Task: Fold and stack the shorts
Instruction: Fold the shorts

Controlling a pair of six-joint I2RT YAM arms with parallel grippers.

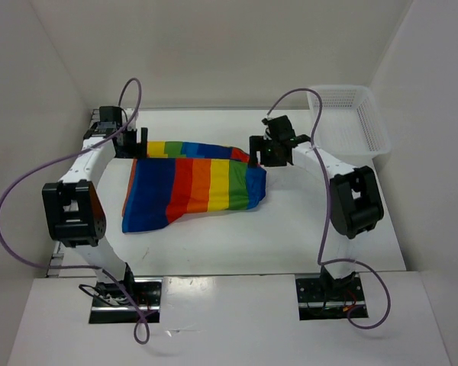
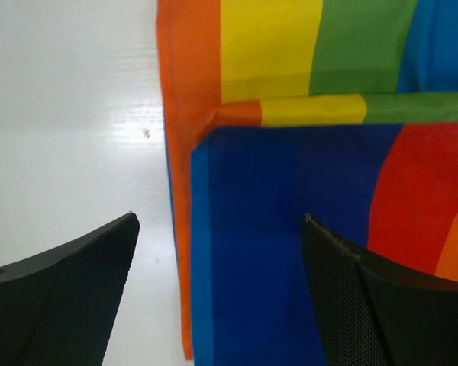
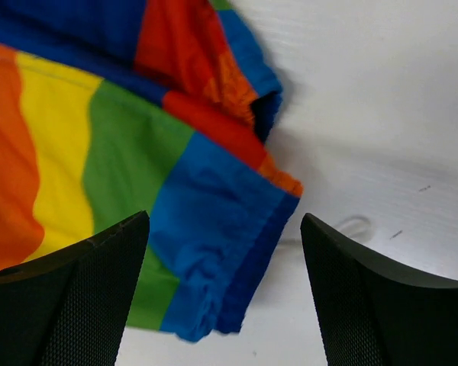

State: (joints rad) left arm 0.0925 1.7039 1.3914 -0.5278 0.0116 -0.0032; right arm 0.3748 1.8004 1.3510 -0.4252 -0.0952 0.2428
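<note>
My left gripper moves down next onto the shorts' top layer's far blue corner [image 1: 139,162] [image 2: 206,146] below it, since the corner's edge already runs between the open fingers.
The rainbow-striped cloth lies folded over on the white table, a striped layer on top and another sticking out behind it. My left gripper [image 1: 143,142] is open above the cloth's far left corner; its wrist view shows the blue and orange edge [image 2: 237,252] between the fingers. My right gripper [image 1: 261,152] is open above the far right corner, where the blue end [image 3: 214,252] lies between the fingers. Neither gripper holds anything.
A white plastic mesh basket [image 1: 349,118] stands at the back right of the table. White walls close in the table at the back and both sides. The arm bases [image 1: 126,293] sit at the near edge.
</note>
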